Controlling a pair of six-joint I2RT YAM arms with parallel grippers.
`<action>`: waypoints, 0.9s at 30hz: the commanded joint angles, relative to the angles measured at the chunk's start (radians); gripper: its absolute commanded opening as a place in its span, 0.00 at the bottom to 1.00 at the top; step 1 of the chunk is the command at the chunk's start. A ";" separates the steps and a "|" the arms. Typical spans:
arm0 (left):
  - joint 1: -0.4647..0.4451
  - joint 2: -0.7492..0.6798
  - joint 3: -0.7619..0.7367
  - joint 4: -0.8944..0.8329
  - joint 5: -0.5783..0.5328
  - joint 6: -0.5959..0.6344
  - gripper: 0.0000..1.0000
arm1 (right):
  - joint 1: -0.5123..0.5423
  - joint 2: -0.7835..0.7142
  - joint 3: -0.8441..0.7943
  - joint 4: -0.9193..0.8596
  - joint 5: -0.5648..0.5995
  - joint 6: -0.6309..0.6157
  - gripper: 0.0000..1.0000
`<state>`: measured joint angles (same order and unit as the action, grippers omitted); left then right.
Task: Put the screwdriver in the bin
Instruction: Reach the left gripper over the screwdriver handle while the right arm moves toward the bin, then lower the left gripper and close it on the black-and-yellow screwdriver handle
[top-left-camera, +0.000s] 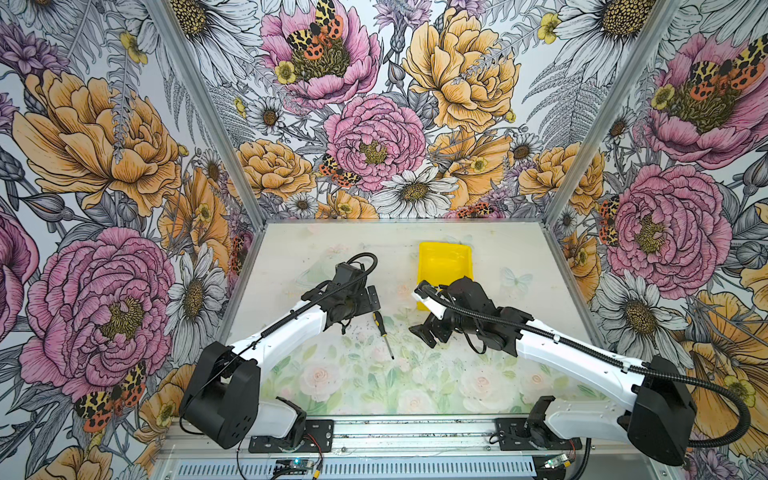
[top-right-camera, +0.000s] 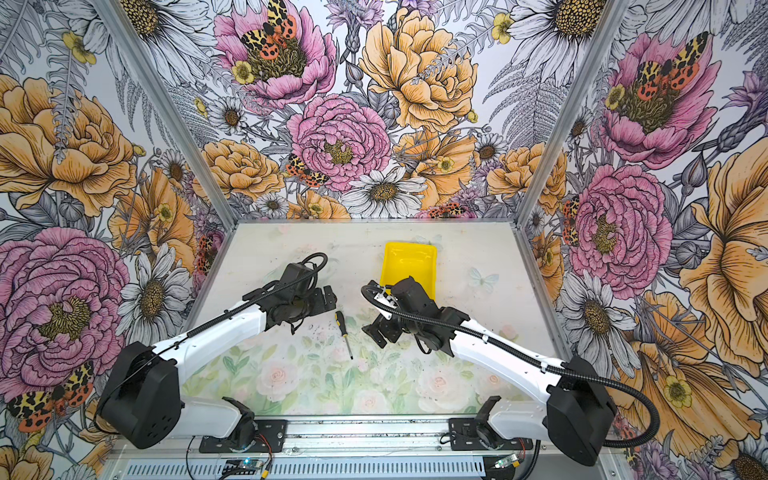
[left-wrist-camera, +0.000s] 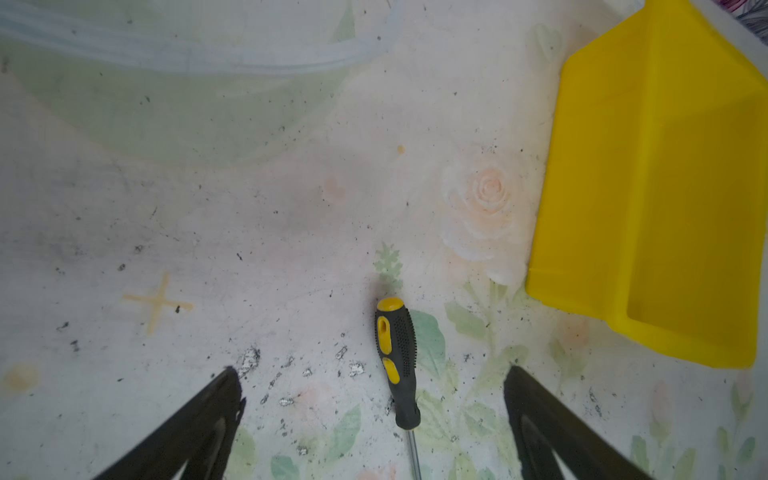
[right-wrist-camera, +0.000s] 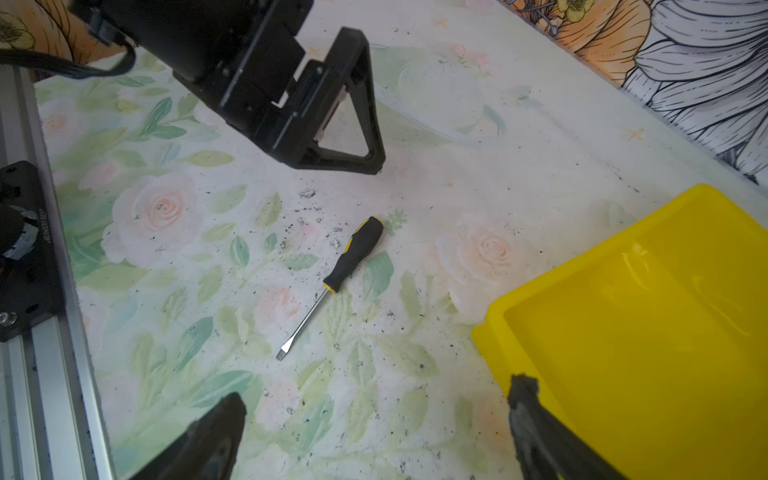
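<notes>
My left gripper will move down toward the table, with its open fingers on both sides of the black and yellow handle (top-right-camera: 342, 322) (left-wrist-camera: 395, 357), and then close.
The screwdriver (top-left-camera: 383, 332) (top-right-camera: 345, 334) lies flat near the table's middle, its black and yellow handle (left-wrist-camera: 395, 357) toward the back and its metal shaft toward the front. The yellow bin (top-left-camera: 444, 257) (top-right-camera: 409, 262) stands behind it to the right, with nothing showing inside (right-wrist-camera: 644, 332). My left gripper (top-left-camera: 376, 297) (left-wrist-camera: 372, 382) hovers open just left of and behind the handle, which shows between its fingers untouched. My right gripper (top-left-camera: 422, 334) (right-wrist-camera: 376, 399) is open and holds nothing, right of the screwdriver (right-wrist-camera: 345, 262) and in front of the bin's near edge (left-wrist-camera: 648, 187).
Floral walls close the table in on the left, back and right. An aluminium rail (top-left-camera: 374, 432) with both arm bases runs along the front edge. The right arm's wrist overlaps the bin's near corner in both top views. Dark specks dot the floral table surface.
</notes>
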<state>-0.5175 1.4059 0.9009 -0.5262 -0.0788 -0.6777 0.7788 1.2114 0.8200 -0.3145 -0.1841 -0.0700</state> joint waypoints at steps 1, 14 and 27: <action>-0.036 0.050 0.039 -0.035 -0.056 -0.099 0.99 | 0.005 -0.127 -0.069 0.008 -0.085 0.006 0.99; -0.152 0.262 0.161 -0.112 -0.123 -0.178 0.99 | -0.043 -0.299 -0.144 0.001 -0.087 0.046 0.99; -0.179 0.372 0.243 -0.208 -0.170 -0.243 0.85 | -0.056 -0.269 -0.150 0.033 -0.068 0.035 0.99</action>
<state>-0.6937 1.7630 1.1168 -0.6964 -0.2062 -0.8913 0.7315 0.9493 0.6582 -0.3134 -0.2588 -0.0242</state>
